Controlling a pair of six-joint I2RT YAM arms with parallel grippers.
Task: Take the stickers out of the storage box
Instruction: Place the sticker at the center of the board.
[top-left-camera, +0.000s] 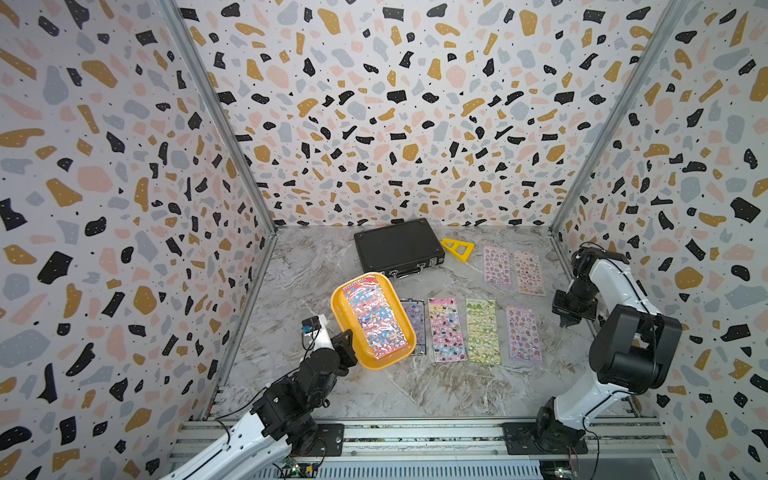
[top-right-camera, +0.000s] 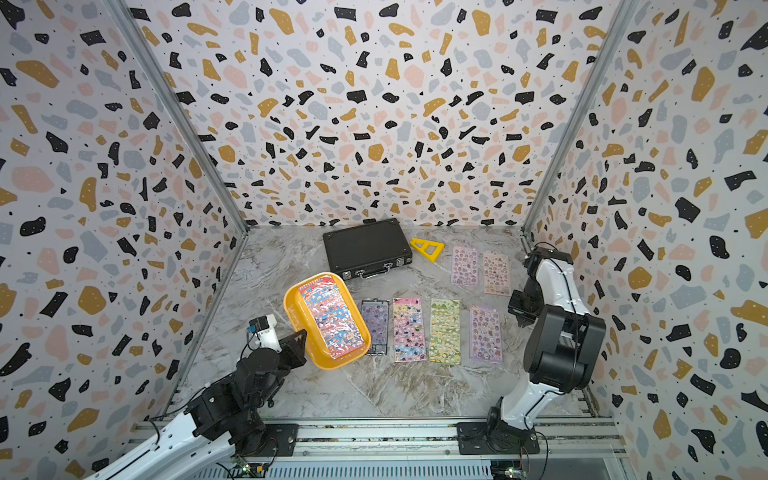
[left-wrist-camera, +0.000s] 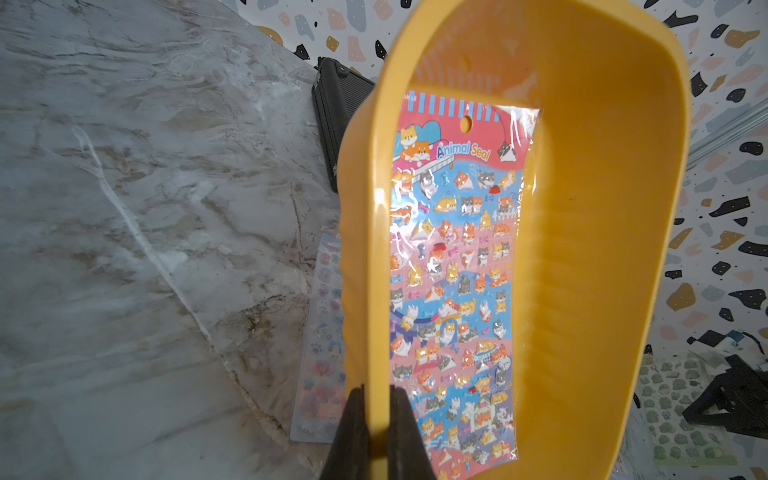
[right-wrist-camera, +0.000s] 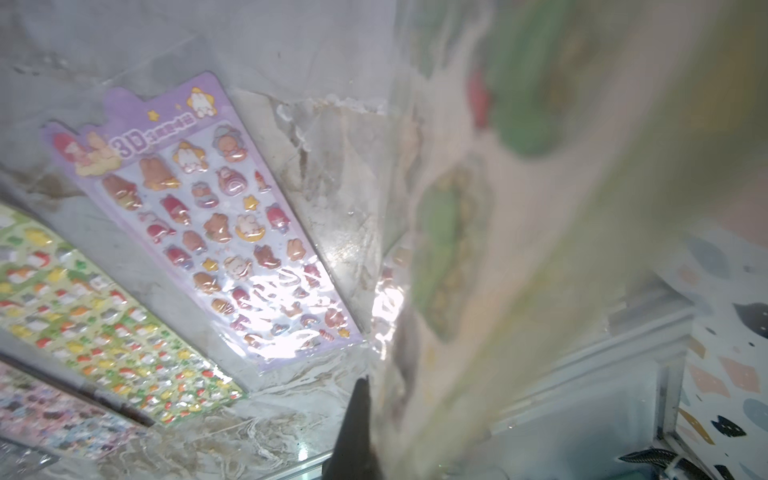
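Note:
The right gripper lowers the blurred glossy sheet toward the table's uncovered part next and releases it there, since bare marble (top-left-camera: 556, 336) (right-wrist-camera: 340, 220) beside the purple sheet lies below my gripper.
The yellow-orange storage box (top-left-camera: 376, 362) (top-right-camera: 328, 361) is tipped up off the marble table at the left. My left gripper (top-left-camera: 347, 343) (left-wrist-camera: 377, 388) is shut on its near rim. One red-and-blue sheet of stickers (top-left-camera: 374, 318) (left-wrist-camera: 453, 270) lies inside against the floor of the box (left-wrist-camera: 582, 249). Several more sticker sheets lie flat on the table to its right, such as the green one (top-left-camera: 483, 330) and a purple one (top-left-camera: 523, 334) (right-wrist-camera: 208, 216). At the far right, my right gripper (top-left-camera: 567, 322) (right-wrist-camera: 374, 386) is shut on a blurred glossy sheet with green stickers (right-wrist-camera: 519, 187). That sheet hides one finger.
A black briefcase (top-left-camera: 397, 247) sits at the back of the table with a yellow triangle ruler (top-left-camera: 457, 249) beside it. Patterned walls close in the left, back and right sides. A metal rail (top-left-camera: 415, 432) carries both arm bases along the front.

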